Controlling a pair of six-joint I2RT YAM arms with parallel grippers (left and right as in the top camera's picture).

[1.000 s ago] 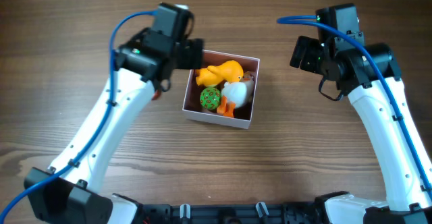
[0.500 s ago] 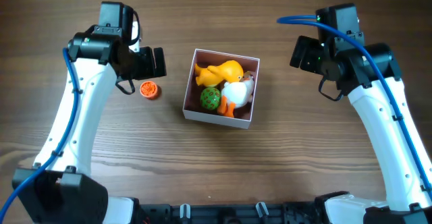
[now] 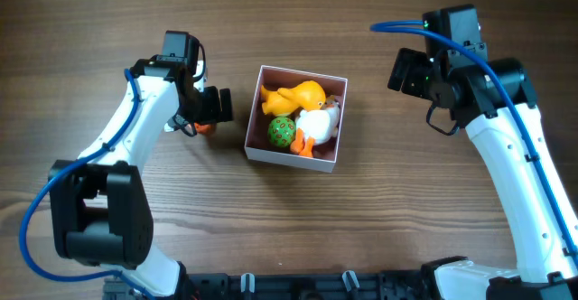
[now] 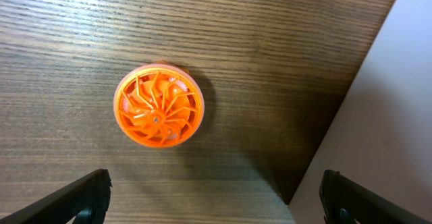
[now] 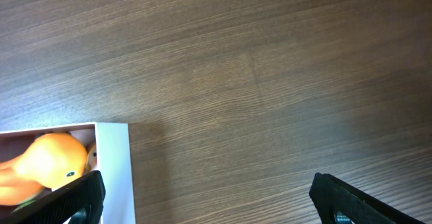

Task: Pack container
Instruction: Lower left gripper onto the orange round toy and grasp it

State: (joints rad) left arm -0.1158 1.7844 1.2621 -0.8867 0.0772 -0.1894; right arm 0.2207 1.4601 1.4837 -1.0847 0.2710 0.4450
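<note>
The left gripper shifts toward the left in its wrist view next and lowers open fingers around the orange finned disc (image 3: 206,128) (image 4: 158,105).
The container (image 3: 291,158) is a white-walled square box at mid-table. It holds an orange duck (image 3: 293,97), a green lattice ball (image 3: 281,132) and a white toy (image 3: 314,124). A round orange finned disc (image 4: 158,105) lies on the table just left of the box. In the overhead view it (image 3: 206,127) is mostly hidden under my left gripper (image 3: 215,106). That gripper is open and empty, hovering over the disc (image 4: 216,200). My right gripper (image 3: 406,72) is open and empty to the right of the box (image 5: 209,197).
The box's white outer wall (image 4: 385,129) fills the right side of the left wrist view. Its corner (image 5: 115,163) and the duck (image 5: 47,160) show at the lower left of the right wrist view. The wooden table (image 3: 406,201) lies around them.
My left arm moved from the box's left edge out to the left, uncovering the orange disc, then came down right over the disc. The right arm has not moved.
</note>
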